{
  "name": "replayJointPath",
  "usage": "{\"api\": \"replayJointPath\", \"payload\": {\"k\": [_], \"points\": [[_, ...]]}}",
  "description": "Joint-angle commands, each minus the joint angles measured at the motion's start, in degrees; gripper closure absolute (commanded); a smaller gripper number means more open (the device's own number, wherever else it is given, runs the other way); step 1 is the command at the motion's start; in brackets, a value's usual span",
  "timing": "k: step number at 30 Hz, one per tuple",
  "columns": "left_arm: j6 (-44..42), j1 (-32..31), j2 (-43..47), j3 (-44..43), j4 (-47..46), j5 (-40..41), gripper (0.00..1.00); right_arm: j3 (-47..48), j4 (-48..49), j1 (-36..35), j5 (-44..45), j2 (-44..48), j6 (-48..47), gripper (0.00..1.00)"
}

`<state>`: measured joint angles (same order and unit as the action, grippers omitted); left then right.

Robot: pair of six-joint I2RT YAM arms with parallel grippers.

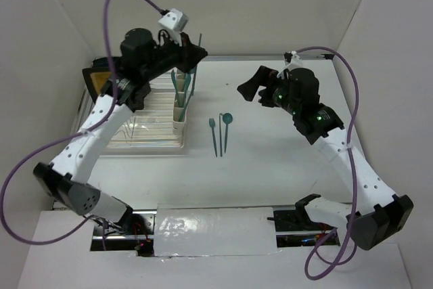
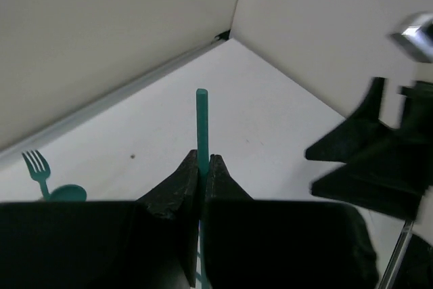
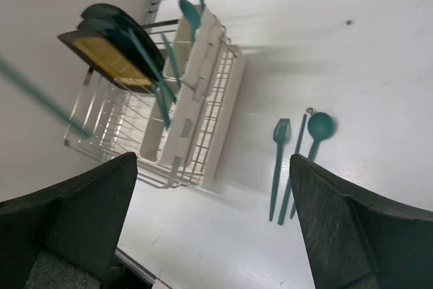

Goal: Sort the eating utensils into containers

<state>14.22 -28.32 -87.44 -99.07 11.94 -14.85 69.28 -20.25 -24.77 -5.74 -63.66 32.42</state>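
Note:
My left gripper is to move back and down over the near container [image 1: 178, 126] and open, because a similar thin teal utensil already leans in that container.
My left gripper [image 1: 192, 57] hangs over the far end of the cream containers [image 1: 179, 107], shut on a thin teal utensil [image 1: 200, 40] held upright. In the left wrist view the jaws [image 2: 203, 158] pinch its handle [image 2: 202, 116]; I cannot tell which kind of utensil it is. Several teal utensils [image 3: 177, 65] stand in the containers [image 3: 193, 93]. On the table lie a fork [image 1: 212, 135], a knife [image 1: 220, 133] and a spoon [image 1: 227, 126], side by side. My right gripper [image 1: 252, 86] hovers right of them, open and empty; its fingers [image 3: 358, 228] frame the three pieces [image 3: 295, 160].
A clear wire dish rack [image 1: 142, 130] holds the containers along its right side, with dark plates [image 3: 115, 38] standing at its far end. White walls close in at the back and on both sides. A shiny white sheet [image 1: 216, 228] lies between the arm bases.

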Motion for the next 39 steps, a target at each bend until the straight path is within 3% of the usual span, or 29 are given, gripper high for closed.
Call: {"api": "replayJointPath", "payload": {"k": [1, 3, 6, 7, 9, 15, 20, 26, 30, 35, 39], "points": [[-6.75, 2.72, 6.92, 4.40, -5.61, -11.31, 1.00, -2.12, -2.26, 0.87, -2.52, -1.47, 1.50, 0.00], [-6.75, 6.07, 10.25, 9.38, -7.80, -13.88, 1.00, -4.66, -0.94, 0.96, -0.34, -0.33, 2.47, 0.00], [-7.36, 8.09, 15.96, 17.91, -19.99, -16.70, 1.00, -5.91, -0.32, 1.04, -0.33, -0.59, 1.24, 0.00], [-7.62, 8.80, 17.64, 27.51, -27.95, -17.66, 0.98, -5.91, -0.32, 0.96, -0.33, -1.89, -0.07, 0.00], [-8.06, 9.85, 19.32, 33.21, -32.06, -19.16, 0.96, -5.91, -1.10, 0.96, -0.33, -2.43, -0.61, 0.00], [-8.59, 11.88, 15.11, 30.78, -29.70, -23.55, 1.00, -6.43, -1.03, 0.96, 0.20, -8.32, 0.44, 0.00], [-8.07, 14.07, 15.28, 38.25, -40.31, -26.54, 1.00, -8.98, 1.08, -1.23, 0.20, -11.13, -0.25, 0.00], [-6.92, 15.83, 14.14, 42.46, -44.62, -30.48, 1.00, -10.03, 3.19, -3.70, 1.43, -15.79, -4.12, 0.01], [-5.96, 16.19, 14.31, 47.82, -51.30, -30.33, 1.00, -10.04, 6.63, -4.67, 0.90, -18.95, -7.81, 0.09], [-7.36, 16.19, 13.53, 49.58, -50.35, -31.38, 0.95, -5.65, 6.63, -5.64, 0.38, -25.89, -10.01, 0.14], [-8.86, 16.27, 13.87, 50.11, -48.07, -32.00, 0.88, -3.18, 6.63, -6.60, -0.41, -29.50, -10.71, 0.25]]}}
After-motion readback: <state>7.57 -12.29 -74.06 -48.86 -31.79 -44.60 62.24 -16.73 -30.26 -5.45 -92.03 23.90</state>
